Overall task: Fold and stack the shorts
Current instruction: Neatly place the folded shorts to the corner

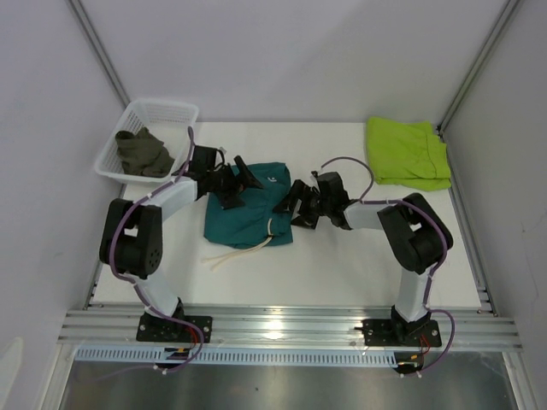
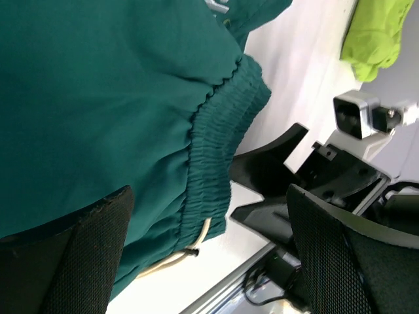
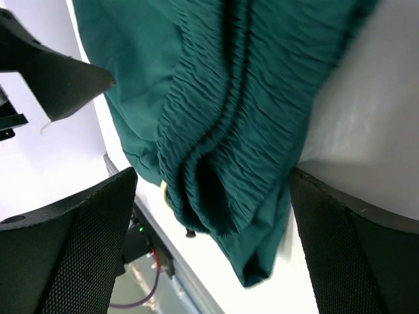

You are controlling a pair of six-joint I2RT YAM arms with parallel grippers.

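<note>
My right gripper will next move gently to the left in the top view and close on the shorts' ribbed waistband folds, since they already stand between its open fingers.
The teal shorts [image 1: 248, 213] lie bunched in the table's middle, white logo up, cream drawstring [image 1: 239, 253] trailing toward the front. My left gripper [image 1: 242, 183] is open over their far left part; its view shows teal cloth [image 2: 111, 98], the ribbed waistband and drawstring [image 2: 196, 243] between its fingers. My right gripper [image 1: 295, 205] is open at their right edge; its view shows the waistband folds [image 3: 229, 118] between its fingers. The lime-green shorts [image 1: 408, 152] lie folded at the far right. The dark olive shorts [image 1: 144, 152] sit in the basket.
A white plastic basket [image 1: 162, 111] stands at the far left corner. Aluminium frame posts rise at both back corners, with a rail [image 1: 291, 329] along the near edge. The right arm's gripper shows in the left wrist view [image 2: 308, 170].
</note>
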